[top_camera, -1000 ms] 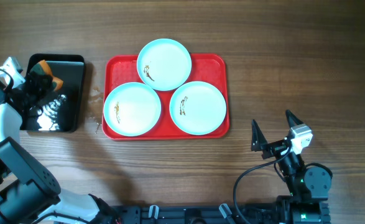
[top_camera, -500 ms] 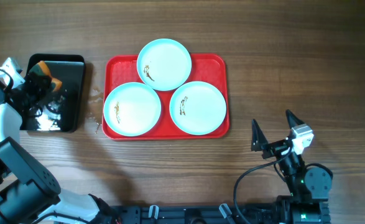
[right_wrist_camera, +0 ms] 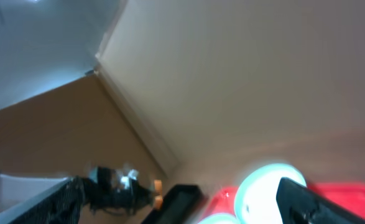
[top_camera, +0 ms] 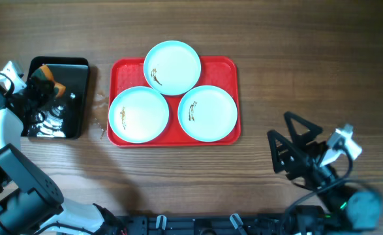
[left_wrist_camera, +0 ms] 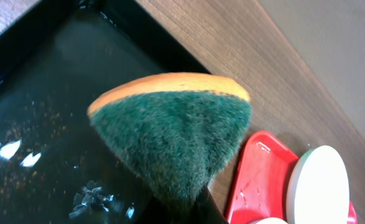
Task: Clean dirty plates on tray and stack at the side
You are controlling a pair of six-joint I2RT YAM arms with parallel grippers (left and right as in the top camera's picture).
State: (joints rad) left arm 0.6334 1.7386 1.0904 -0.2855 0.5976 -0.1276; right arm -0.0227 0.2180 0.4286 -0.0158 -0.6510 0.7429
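The plate nearest the black tray is smeared. The right gripper crosses outward over the red tray [top_camera: 228,66] next, tilts down and lowers onto that plate's rim by its neighbours.
Three white plates with pale blue rims lie on the red tray [top_camera: 228,66]: one at the back [top_camera: 172,67], one front left [top_camera: 139,114], one front right [top_camera: 208,112]. Each carries a small brownish smear. My left gripper [top_camera: 42,85] is over the black tray, shut on an orange-and-green sponge [left_wrist_camera: 173,134]; in the left wrist view its green face looks toward the camera above the gripper [left_wrist_camera: 181,206]. My right gripper [top_camera: 289,139] stands open, holding nothing, in front of and to the right of the red tray. The right wrist view is blurred and shows a plate [right_wrist_camera: 260,186].
A smaller black tray [top_camera: 77,114] holding shiny water sits left of the red tray, with a few droplets on the wood between them. Bare wooden tabletop lies right of the red tray [top_camera: 308,72].
My right arm has swung to the right and tilted, its open fingers now spread toward the red tray. The left gripper with the sponge has hardly moved; the water's glints have shifted.
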